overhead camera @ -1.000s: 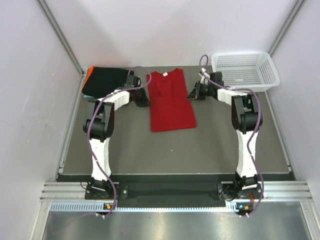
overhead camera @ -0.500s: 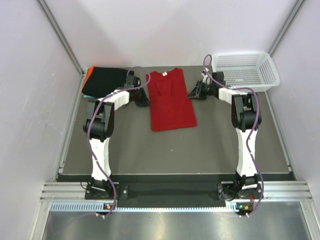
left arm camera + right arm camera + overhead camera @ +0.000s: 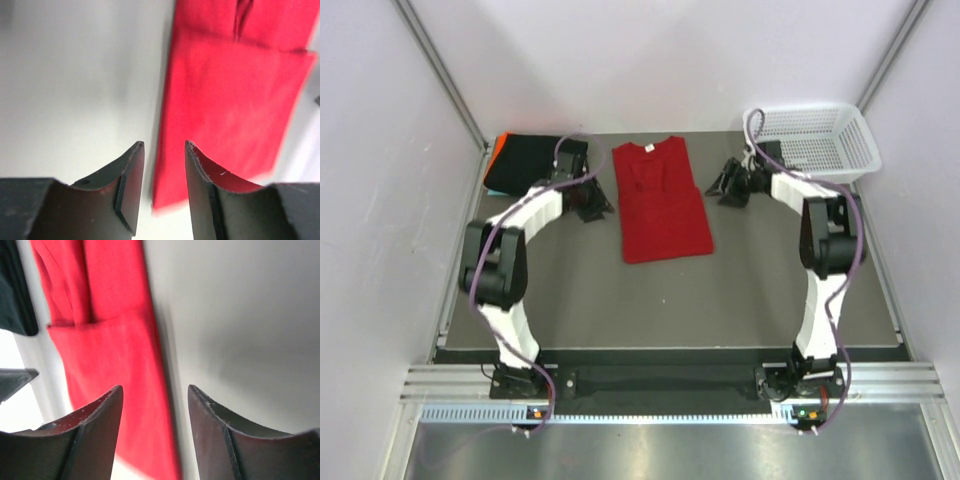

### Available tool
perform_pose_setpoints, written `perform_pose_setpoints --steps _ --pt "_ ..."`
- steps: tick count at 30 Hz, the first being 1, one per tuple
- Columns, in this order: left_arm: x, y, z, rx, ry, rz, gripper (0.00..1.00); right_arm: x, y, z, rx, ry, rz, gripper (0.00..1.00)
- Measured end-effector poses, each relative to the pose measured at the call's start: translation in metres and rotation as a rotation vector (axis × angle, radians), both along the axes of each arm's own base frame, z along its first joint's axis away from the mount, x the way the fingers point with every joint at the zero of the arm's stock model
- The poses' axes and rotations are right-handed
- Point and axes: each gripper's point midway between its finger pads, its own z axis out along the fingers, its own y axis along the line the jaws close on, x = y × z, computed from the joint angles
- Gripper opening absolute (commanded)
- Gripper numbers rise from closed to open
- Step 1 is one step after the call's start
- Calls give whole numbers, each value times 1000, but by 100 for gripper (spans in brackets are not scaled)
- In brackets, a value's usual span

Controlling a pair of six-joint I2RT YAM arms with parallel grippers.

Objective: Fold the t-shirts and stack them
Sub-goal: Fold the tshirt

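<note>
My right gripper brings its open fingers back and down around the red t-shirt's near corner on the basket's side (image 3: pixel 710 251) (image 3: pixel 173 475) next, since it lies below and back from the gripper.
A bright red t-shirt (image 3: pixel 661 200) lies flat in the middle of the table, its lower part folded up, neck toward the back. My left gripper (image 3: pixel 598 203) stands open just off its left edge. In the left wrist view the red t-shirt (image 3: pixel 235 95) lies below and beyond the left gripper (image 3: pixel 164 143), with nothing between the fingers. My right gripper (image 3: pixel 718 186) stands open off the shirt's right edge. The right wrist view shows the red t-shirt (image 3: pixel 100 350) under the right gripper (image 3: pixel 155 387), not held. A folded black t-shirt (image 3: pixel 525 160) sits at the back left, with an orange edge (image 3: pixel 492 155) showing beside it.
A white mesh basket (image 3: pixel 813 140) stands at the back right corner, close behind the right arm. Grey walls close in the table on both sides. The dark table top (image 3: pixel 660 300) stretches from the red shirt to the arm bases.
Both grippers have opened and drawn outward from the red t-shirt's side edges. The left arm's elbow has swung left, the right arm has shifted right. The shirt has stayed where it lay.
</note>
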Motion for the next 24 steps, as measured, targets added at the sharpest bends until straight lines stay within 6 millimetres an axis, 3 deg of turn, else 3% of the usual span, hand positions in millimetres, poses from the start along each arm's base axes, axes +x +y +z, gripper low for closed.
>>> perform_pose_setpoints --steps 3,6,11,15,19,24 --pt "-39 3 13 -44 -13 5 43 -40 -8 8 -2 71 -80 56" --pt "-77 1 10 -85 16 1 44 -84 -15 8 6 148 -160 56" --pt "-113 -12 -13 -151 87 -6 48 -120 -16 -8 1 223 -223 57" --pt "-127 -18 -25 -172 128 -3 49 -128 -11 -15 -13 231 -225 57" --pt "-124 -27 -23 -196 106 2 49 -130 -8 -11 -33 199 -245 58" --pt "-124 -43 -31 -212 108 1 46 -149 -5 -20 -20 209 -304 58"
